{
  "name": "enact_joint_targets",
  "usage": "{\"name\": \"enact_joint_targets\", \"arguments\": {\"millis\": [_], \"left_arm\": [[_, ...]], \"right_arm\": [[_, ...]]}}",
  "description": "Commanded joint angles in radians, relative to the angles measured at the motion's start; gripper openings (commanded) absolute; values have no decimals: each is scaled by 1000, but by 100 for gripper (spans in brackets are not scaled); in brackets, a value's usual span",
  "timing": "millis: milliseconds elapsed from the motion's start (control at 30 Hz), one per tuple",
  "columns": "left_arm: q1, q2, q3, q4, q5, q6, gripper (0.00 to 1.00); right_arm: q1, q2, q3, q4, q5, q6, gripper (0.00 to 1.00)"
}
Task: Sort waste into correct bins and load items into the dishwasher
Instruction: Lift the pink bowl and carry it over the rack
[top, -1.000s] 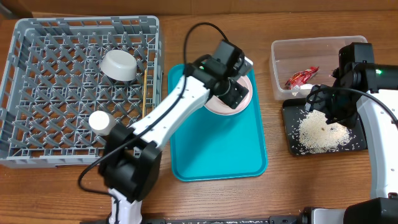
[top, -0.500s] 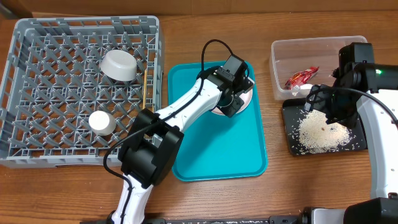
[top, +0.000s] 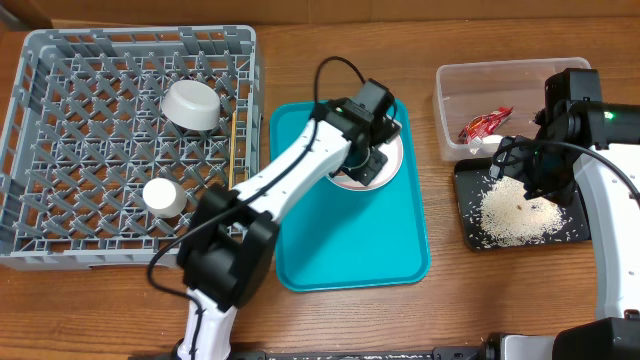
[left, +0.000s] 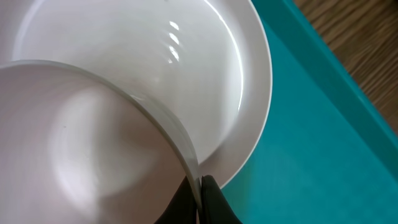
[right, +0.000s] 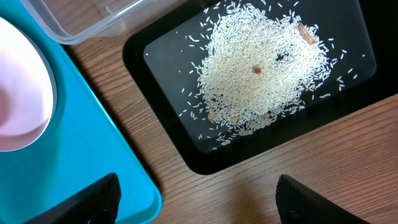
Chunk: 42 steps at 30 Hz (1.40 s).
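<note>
Next, my left gripper will lift, swing and tilt into the rack (top: 40, 240) between the grey bowl and white cup, since that gap lies to its left in the overhead view.
My left gripper (top: 362, 165) reaches over the teal tray and is shut on the rim of the pinkish-white bowl (left: 81, 143), its black fingers (left: 214, 202) pinching the thin wall. The bowl sits over the white plate (left: 205, 74); in the overhead view the plate (top: 395, 150) peeks out beside the wrist. My right gripper (right: 199, 193) hangs open above the black tray (right: 348, 81) holding the heap of rice (right: 261, 68). The red wrapper (top: 486, 123) lies in the clear tub (top: 470, 80). The grey bowl (top: 191, 104), white cup (top: 163, 197) and chopsticks (top: 234, 150) rest in the dish rack (top: 40, 240).
The teal tray (top: 350, 240) lies between the rack and the two bins, and its corner (right: 81, 143) shows close to my right gripper's left finger. The clear tub stands directly behind the black tray (top: 575, 232). The right arm (top: 570, 110) stands over both bins.
My left gripper has closed on the bowl's rim, and the left arm's elbow has swung about over the rack's edge. The right arm has stayed put.
</note>
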<state>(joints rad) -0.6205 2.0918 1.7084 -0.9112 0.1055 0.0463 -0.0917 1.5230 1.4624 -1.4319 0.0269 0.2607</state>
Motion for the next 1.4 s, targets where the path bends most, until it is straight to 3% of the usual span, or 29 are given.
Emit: {"name": "enact_joint_targets", "arguments": {"millis": [0, 133, 233, 533, 867, 1367], "left_arm": [[72, -156, 27, -24, 18, -133, 4], [174, -266, 27, -87, 43, -197, 4], [254, -311, 27, -122, 169, -161, 4], [586, -329, 26, -256, 827, 108, 4], [842, -329, 13, -470, 893, 307, 4], [963, -296, -212, -409, 1087, 368, 4]], "right_arm": [[-5, -8, 11, 4, 10, -2, 82], [-5, -8, 11, 5, 10, -2, 82], [-5, -8, 11, 5, 10, -2, 82], [-5, -8, 11, 9, 10, -3, 83], [-5, -8, 11, 9, 10, -2, 83], [-5, -8, 11, 8, 10, -2, 83]]}}
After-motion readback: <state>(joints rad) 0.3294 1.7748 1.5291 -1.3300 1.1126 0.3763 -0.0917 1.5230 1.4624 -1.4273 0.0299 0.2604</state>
